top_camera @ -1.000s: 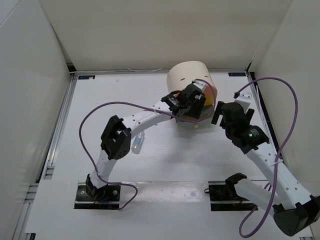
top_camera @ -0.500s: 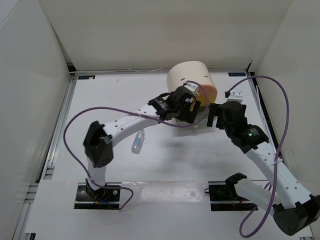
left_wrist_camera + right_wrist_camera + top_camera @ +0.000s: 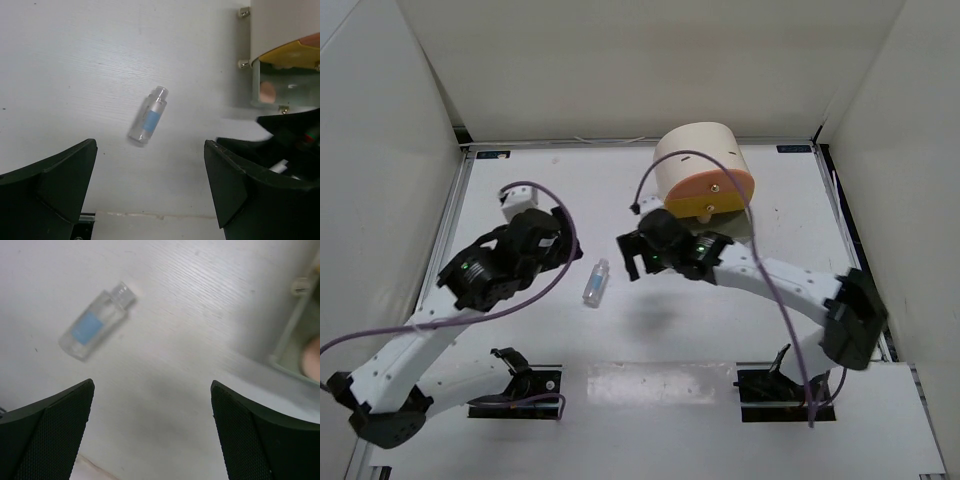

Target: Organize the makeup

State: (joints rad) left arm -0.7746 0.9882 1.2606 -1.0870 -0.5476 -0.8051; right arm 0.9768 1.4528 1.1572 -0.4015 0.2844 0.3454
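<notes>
My right gripper moves down and to the left in the top view next, where the bottle lies, and closes on its labelled body (image 3: 596, 283) (image 3: 95, 323).
A clear little bottle (image 3: 595, 283) with a blue label lies on its side on the white table, left of the box. It also shows in the left wrist view (image 3: 148, 122) and the right wrist view (image 3: 95, 322). My left gripper (image 3: 552, 245) is open and empty, above the table to the bottle's left (image 3: 150, 165). My right gripper (image 3: 633, 256) is open and empty, just right of the bottle (image 3: 152, 390). A peach round puff (image 3: 268, 92) lies in an open drawer of the box. The other makeup is out of view.
The large cream cylinder box (image 3: 695, 155) with orange drawer fronts (image 3: 710, 190) stands at the back centre; its lower drawer (image 3: 285, 97) is pulled open. White walls enclose the table (image 3: 520, 180) on three sides. My right arm stretches across in front of the box.
My left arm has pulled back from the box to the table's left side. My right arm has swung from the box's right across to its front left, near the bottle.
</notes>
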